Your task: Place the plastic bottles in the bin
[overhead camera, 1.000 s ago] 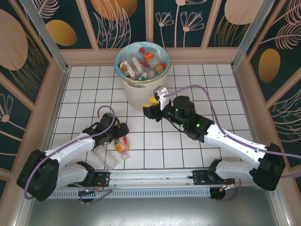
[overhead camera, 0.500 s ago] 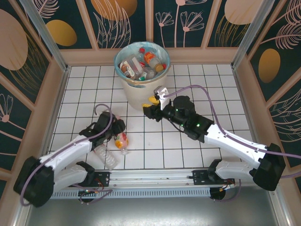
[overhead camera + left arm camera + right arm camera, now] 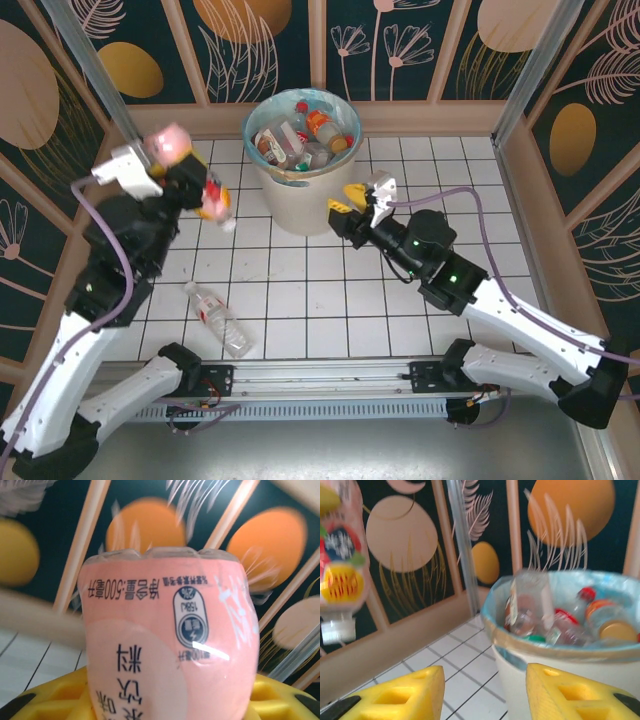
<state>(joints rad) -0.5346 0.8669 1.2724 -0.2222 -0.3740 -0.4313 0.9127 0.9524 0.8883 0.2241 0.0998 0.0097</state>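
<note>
My left gripper holds the pink bottle and will next carry it outward and across over the bin's open top (image 3: 305,130). It will then go lower and release the bottle, because the other bottles are collected there.
My left gripper (image 3: 190,180) is raised high, left of the bin (image 3: 290,200), and is shut on a plastic bottle (image 3: 213,200) with a pink and orange label. That bottle hangs white cap down in the right wrist view (image 3: 340,565). Its pink base end (image 3: 170,630) rises between the yellow fingers (image 3: 45,700) in the left wrist view. A second clear bottle (image 3: 218,318) lies on the tiles at the near left. The cream bin (image 3: 555,652), lined with a blue-green bag, holds several bottles. My right gripper (image 3: 350,213) (image 3: 485,695) stands open just right of the bin wall, nothing between its fingers.
The white tiled floor (image 3: 330,290) is fenced by a wooden rim and dark patterned panels (image 3: 420,40) on three sides. The arm bases and a metal rail (image 3: 320,375) run along the near edge. The bin stands at the back centre.
The left gripper closed on the orange-labelled bottle on the tiles and lifted it high toward the back left. The right gripper shifted a little to the right, beside the bin.
</note>
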